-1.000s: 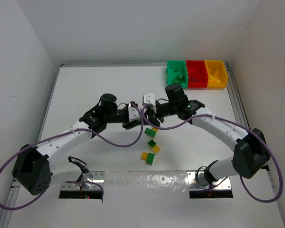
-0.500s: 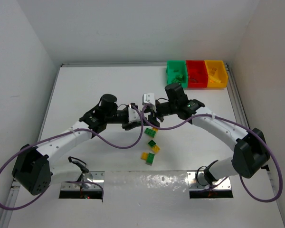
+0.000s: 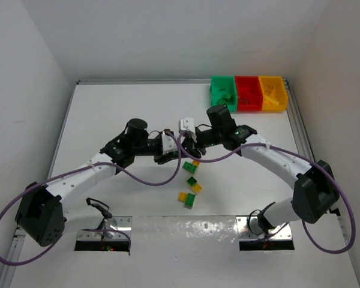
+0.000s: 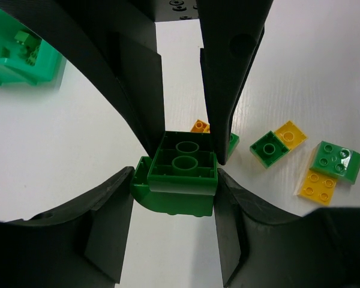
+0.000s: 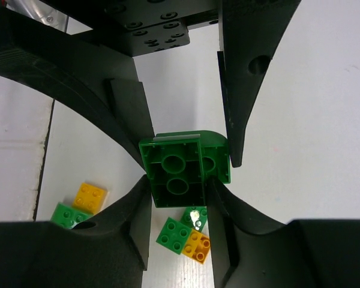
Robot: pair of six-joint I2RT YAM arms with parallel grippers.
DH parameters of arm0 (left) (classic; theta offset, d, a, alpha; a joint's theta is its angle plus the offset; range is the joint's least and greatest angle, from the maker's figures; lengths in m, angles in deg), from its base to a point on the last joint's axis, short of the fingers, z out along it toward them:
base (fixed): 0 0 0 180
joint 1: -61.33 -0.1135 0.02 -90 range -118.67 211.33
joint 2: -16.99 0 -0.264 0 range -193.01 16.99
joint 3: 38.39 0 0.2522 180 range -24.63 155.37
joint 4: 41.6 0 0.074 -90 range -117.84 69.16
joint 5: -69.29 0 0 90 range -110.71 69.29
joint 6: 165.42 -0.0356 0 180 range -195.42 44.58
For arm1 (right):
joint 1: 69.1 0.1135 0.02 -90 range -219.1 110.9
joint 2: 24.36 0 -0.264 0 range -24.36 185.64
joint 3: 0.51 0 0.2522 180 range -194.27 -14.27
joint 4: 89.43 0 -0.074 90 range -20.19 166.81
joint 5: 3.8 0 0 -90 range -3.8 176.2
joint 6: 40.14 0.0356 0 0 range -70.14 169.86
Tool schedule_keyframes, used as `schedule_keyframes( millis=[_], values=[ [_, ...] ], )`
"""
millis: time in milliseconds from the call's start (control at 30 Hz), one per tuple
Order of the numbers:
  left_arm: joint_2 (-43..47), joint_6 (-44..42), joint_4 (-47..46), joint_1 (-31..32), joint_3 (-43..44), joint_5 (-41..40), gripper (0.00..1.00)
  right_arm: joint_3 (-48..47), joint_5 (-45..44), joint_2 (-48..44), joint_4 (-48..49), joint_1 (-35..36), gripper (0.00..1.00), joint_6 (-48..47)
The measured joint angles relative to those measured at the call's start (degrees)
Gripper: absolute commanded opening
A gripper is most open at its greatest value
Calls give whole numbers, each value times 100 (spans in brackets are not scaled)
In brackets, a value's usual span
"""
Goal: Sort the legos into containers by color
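Note:
I need to move my right gripper outward next, to the right in the top view, to let go of its green lego over the green bin, because that bin is farther outward than my gripper.
Both grippers meet above the middle of the table and hold one green lego stack between them. In the left wrist view my left gripper is shut on the green lego, with the right gripper's fingers clamping it from above. In the right wrist view my right gripper is shut on the same green lego. In the top view the left gripper and right gripper nearly hide it. The green bin, red bin and yellow-orange bin stand at the back right.
Loose green and yellow legos lie just below the grippers; they also show in the left wrist view. The green bin holds green legos. Walls enclose the table on three sides.
The right gripper has shifted slightly left toward the left gripper. Both stay shut on the green lego. The loose legos have not moved.

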Motion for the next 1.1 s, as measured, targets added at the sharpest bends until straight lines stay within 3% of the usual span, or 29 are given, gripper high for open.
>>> schedule_keyframes(
  millis=[33, 67, 167, 267, 500, 733, 933, 1100],
  values=[
    [0, -4, 11, 0, 0, -2, 2, -4, 7, 4, -11, 0, 0, 2],
    [0, -7, 17, 0, 0, -2, 15, -4, 4, 7, -22, 0, 0, 2],
    [0, -7, 26, 0, 0, -4, 41, -4, 4, 7, -26, 0, 0, 4],
    [0, -7, 31, 0, 0, -4, 53, -4, 4, 4, -24, 0, 0, 7],
    [0, -203, 131, 0, 0, -26, 61, -4, -15, 4, 22, 0, 0, 50],
    [63, -372, 203, 0, -2, -83, 58, -4, -17, 4, 72, 0, 0, 50],
    [70, -293, 79, 0, -39, -177, 32, 7, -20, -2, 81, 0, 0, 24],
    [70, -267, 48, 0, -52, -166, 18, 28, -22, -11, 109, 0, 0, 28]
  ],
)
